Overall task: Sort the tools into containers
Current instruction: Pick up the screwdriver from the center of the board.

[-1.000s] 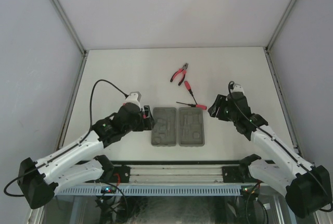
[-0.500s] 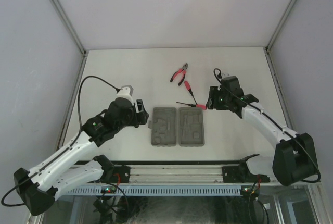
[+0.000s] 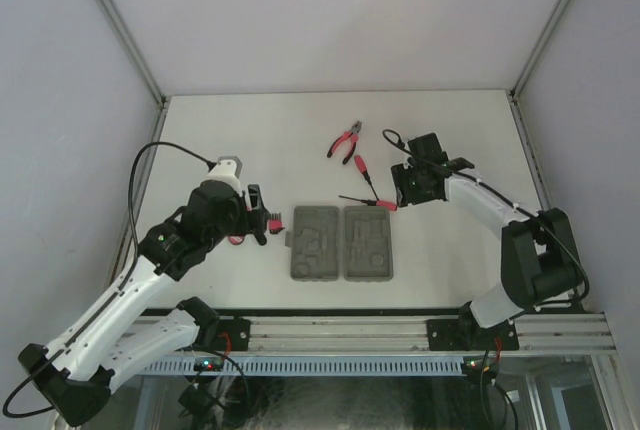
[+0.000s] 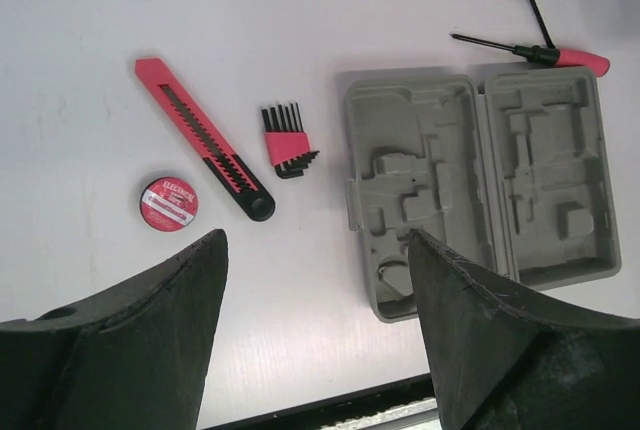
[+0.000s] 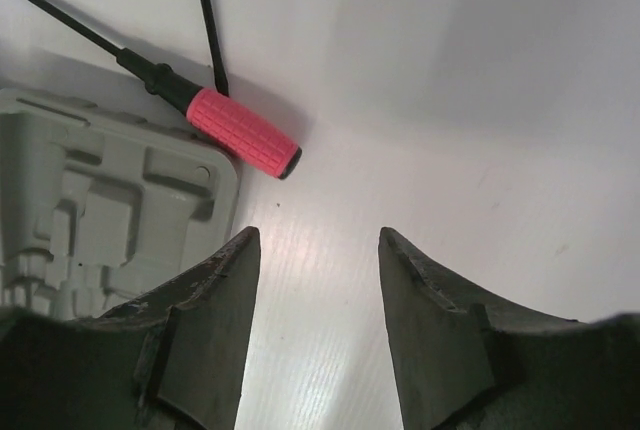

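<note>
The right gripper moves over the long screwdriver's black collar (image 3: 371,202) (image 5: 160,79) next, turns in line and descends. The screwdriver's collar lies at an angle below, to its left in the top view.
The grey case (image 3: 340,242) lies open in two halves, moulded slots up (image 4: 470,185). Left of it lie a red utility knife (image 4: 205,140), a comb-like hex key set (image 4: 288,140) and a round red disc (image 4: 169,203). Beyond the case lie the long thin screwdriver (image 3: 370,202), the short driver (image 3: 364,172) and the red-handled pliers (image 3: 346,142). My left gripper (image 4: 315,250) hangs open over the small tools left of the case (image 3: 262,214). My right gripper (image 5: 318,240) is open and empty, just right of the long screwdriver's red handle (image 5: 242,132).
The white table (image 3: 250,140) is walled by grey panels on three sides. A metal rail (image 3: 340,335) runs along the near edge, close under the case. The left arm's cable (image 3: 170,150) loops above the table.
My left arm has drawn back leftward from the case. My right arm has swung in and away from the near edge, ending beside the screwdriver handle, its jaws slightly narrower.
</note>
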